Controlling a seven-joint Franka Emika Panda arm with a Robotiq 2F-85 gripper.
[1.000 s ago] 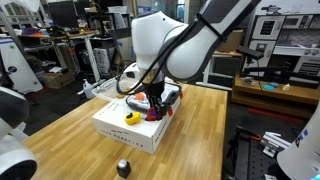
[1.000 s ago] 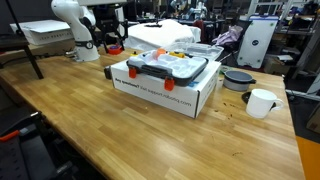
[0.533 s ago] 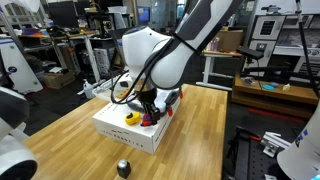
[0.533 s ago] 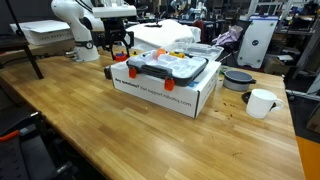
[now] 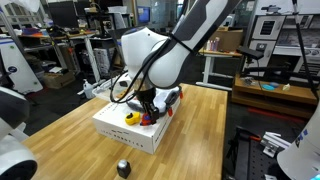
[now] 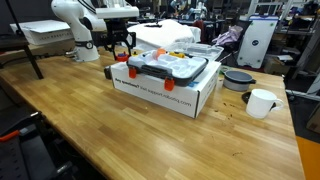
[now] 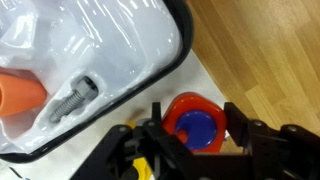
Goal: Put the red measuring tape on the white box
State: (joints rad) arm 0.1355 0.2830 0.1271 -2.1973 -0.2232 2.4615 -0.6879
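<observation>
I need to lower my gripper slightly next, onto the bare corner of the white box, and let go of the red measuring tape (image 5: 151, 118), because the tray leaves that corner clear.
The red measuring tape (image 7: 195, 125), chunky with a round blue patch, sits between my gripper's (image 7: 196, 128) two black fingers, which press on its sides. In an exterior view the tape (image 5: 151, 118) is low over the near corner of the large white box (image 5: 130, 135), with my gripper (image 5: 148, 112) on it. I cannot tell whether the tape touches the box. The box also shows in an exterior view (image 6: 160, 93), with my gripper (image 6: 121, 47) at its far end.
A black-rimmed tray (image 7: 172, 58) with orange and white items lies on the box. A yellow round object (image 5: 131, 116) sits on the box beside the tape. A small black-grey object (image 5: 122, 168) stands on the wooden table. A white cup (image 6: 260, 102) and a bowl (image 6: 238, 78) stand nearby.
The arm has swung over and come down toward the box's corner with the tape in my gripper. It has hardly moved in the last half second.
</observation>
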